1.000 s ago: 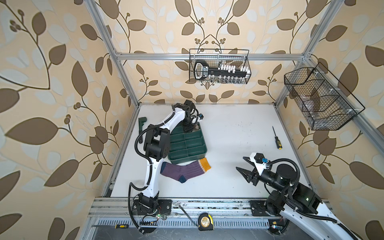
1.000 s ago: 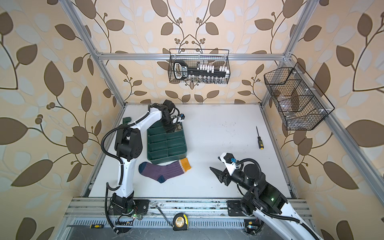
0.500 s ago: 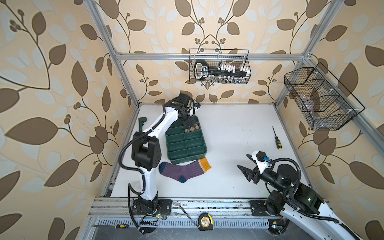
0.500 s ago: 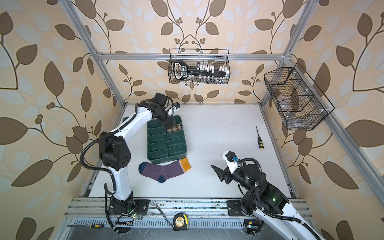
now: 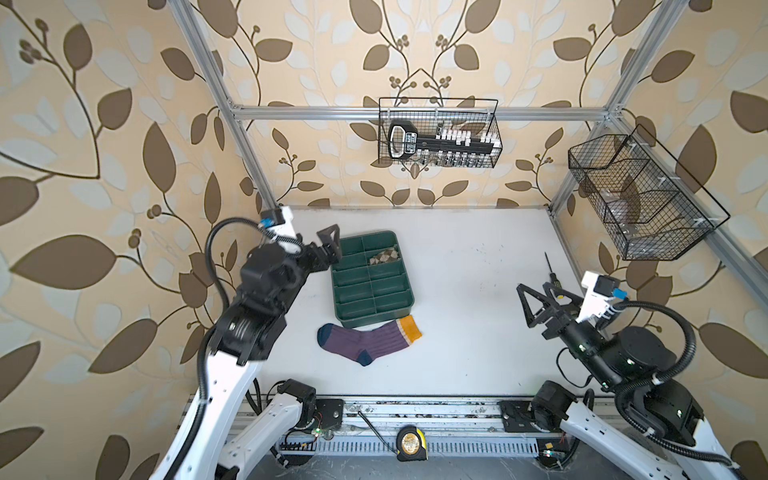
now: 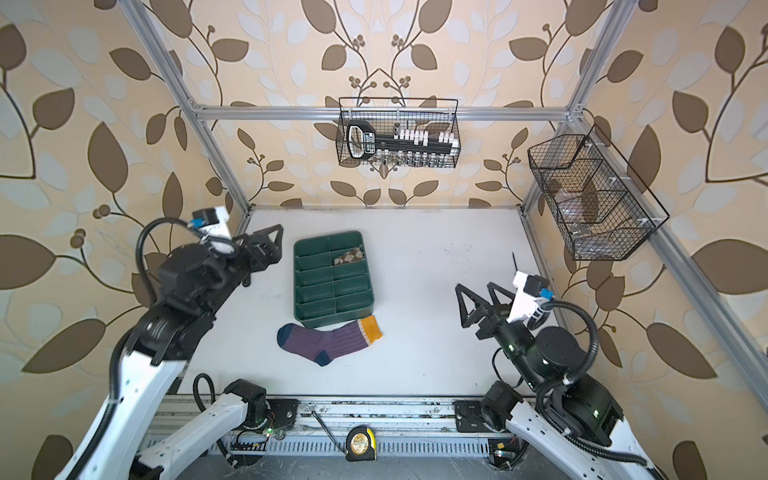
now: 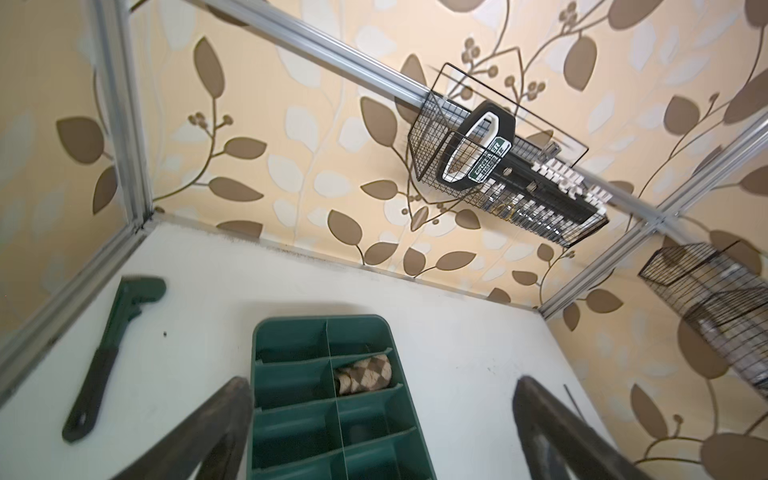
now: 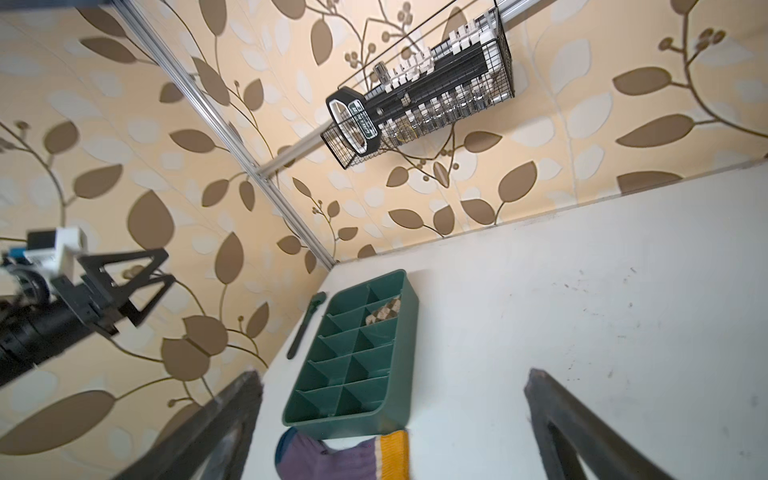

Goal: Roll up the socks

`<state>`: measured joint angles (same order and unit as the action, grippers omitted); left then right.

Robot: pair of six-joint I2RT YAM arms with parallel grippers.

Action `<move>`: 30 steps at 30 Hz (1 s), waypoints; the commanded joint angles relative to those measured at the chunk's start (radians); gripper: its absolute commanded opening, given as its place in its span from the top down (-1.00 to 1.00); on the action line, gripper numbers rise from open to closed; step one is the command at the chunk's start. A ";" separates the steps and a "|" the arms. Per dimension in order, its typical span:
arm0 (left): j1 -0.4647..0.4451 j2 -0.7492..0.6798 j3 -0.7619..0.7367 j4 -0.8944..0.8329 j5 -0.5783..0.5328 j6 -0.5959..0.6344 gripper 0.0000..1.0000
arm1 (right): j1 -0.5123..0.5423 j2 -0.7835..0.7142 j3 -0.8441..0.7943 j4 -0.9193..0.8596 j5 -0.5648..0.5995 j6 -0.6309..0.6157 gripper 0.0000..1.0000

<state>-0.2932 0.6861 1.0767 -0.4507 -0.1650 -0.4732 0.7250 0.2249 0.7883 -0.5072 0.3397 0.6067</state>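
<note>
The tray crowds the purple sock [image 6: 328,338], so my left gripper should swing down next onto the tray's long side facing the wrench [image 6: 296,288] and turn its fingers toward the table.
The purple ribbed sock [image 5: 368,340] [image 6: 328,338] with navy toe and yellow cuff lies flat on the white table, just in front of the green tray [image 5: 374,307] [image 6: 332,309]. The argyle sock [image 5: 384,256] [image 7: 365,374] sits rolled in a far right compartment of that tray. My left gripper [image 5: 332,247] [image 7: 381,387] hangs open and empty above the tray's far left corner. My right gripper [image 5: 533,286] [image 8: 392,374] is open and empty over the table's right side, well clear of both socks. The purple sock [image 8: 332,457] shows partly in the right wrist view.
A screwdriver [image 5: 552,270] lies near the right edge behind my right gripper. A green wrench [image 7: 104,361] lies left of the tray by the wall. Wire baskets hang on the back wall [image 5: 438,137] and right wall [image 5: 640,199]. A tape measure [image 5: 411,442] sits on the front rail.
My left gripper opened, left the rolled argyle sock in the tray and drew back to the left. My right gripper opened wider and moved back to the right.
</note>
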 commanded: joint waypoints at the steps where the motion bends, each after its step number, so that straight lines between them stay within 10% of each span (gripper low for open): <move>1: 0.005 -0.127 -0.074 -0.139 -0.142 -0.265 -0.98 | -0.003 -0.101 -0.055 0.019 -0.066 0.095 -1.00; 12: 0.005 -0.024 -0.228 -0.419 0.095 -0.423 -0.97 | -0.004 0.070 0.024 -0.237 -0.169 0.072 -0.99; 24: 0.005 0.480 -0.117 -0.350 -0.120 -0.322 -0.89 | 0.016 0.273 0.056 -0.350 -0.196 0.072 -0.71; 30: 0.008 0.618 -0.083 -0.299 -0.151 -0.263 -0.45 | 0.039 0.324 0.019 -0.296 -0.176 0.086 -0.61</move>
<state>-0.2928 1.2743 0.9565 -0.7742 -0.2535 -0.7811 0.7532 0.5354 0.8242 -0.8234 0.1497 0.6807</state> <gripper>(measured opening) 0.738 0.812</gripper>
